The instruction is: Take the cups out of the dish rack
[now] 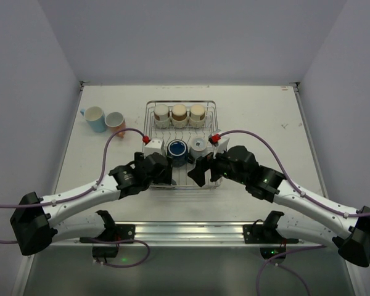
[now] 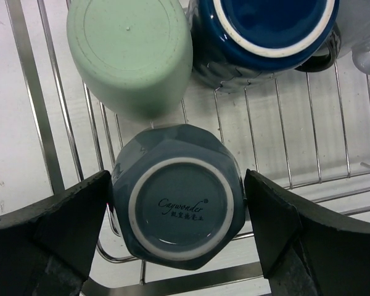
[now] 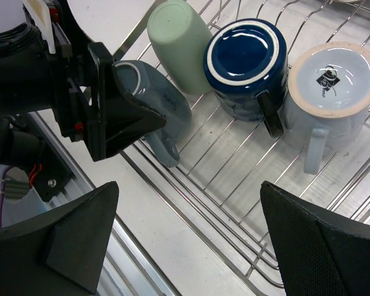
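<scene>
The left gripper leaves the grey-blue cup's end (image 3: 178, 123) opposite its base clear. Next, my right gripper will lift, tilt toward the left gripper and close on it.
The dish rack (image 1: 149, 111) holds three cream and tan cups (image 1: 179, 113) at the back, and a navy mug (image 1: 176, 150) and a pale grey mug (image 1: 198, 146) in front. A grey-blue cup (image 2: 179, 216) lies base toward the camera at the rack's near left corner. My left gripper (image 2: 177, 185) has one finger against each of its sides, and it still rests on the wires. A sage green cup (image 2: 132, 55) lies just beyond it. My right gripper (image 3: 188, 209) hangs open over the rack's near rim, with nothing between its fingers.
A light blue cup (image 1: 94, 117) and a salmon cup (image 1: 115, 121) stand on the table left of the rack. The navy mug (image 3: 246, 55) and the pale grey mug (image 3: 336, 80) sit upside down, handles toward my right gripper. Both arms crowd the rack's near edge.
</scene>
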Tool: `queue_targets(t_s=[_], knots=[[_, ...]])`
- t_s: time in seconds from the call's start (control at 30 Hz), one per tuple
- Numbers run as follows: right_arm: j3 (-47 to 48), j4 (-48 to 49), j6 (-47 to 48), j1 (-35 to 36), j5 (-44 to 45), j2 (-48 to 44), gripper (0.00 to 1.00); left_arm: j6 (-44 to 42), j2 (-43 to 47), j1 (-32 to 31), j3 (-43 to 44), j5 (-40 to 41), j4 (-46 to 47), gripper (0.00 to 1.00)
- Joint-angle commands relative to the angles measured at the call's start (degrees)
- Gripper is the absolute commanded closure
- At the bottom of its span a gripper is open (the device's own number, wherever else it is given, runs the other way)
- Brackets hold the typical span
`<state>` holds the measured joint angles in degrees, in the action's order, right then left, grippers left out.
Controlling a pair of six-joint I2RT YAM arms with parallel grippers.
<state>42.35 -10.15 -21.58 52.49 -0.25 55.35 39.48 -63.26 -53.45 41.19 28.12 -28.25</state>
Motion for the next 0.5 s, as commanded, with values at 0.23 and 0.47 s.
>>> queue_targets(t_s=[0.23, 0.47], knots=[[-0.25, 3.12, -1.18, 0.16, -2.65, -0.86, 0.02, 1.39, 2.71, -0.87, -0.85, 4.66, 3.72, 0.61], [0.54, 2.33, -2.23, 0.07, -2.65, -1.82, 0.02, -1.16, 4.81, -1.83, 2.74, 2.29, 6.01, 0.98]])
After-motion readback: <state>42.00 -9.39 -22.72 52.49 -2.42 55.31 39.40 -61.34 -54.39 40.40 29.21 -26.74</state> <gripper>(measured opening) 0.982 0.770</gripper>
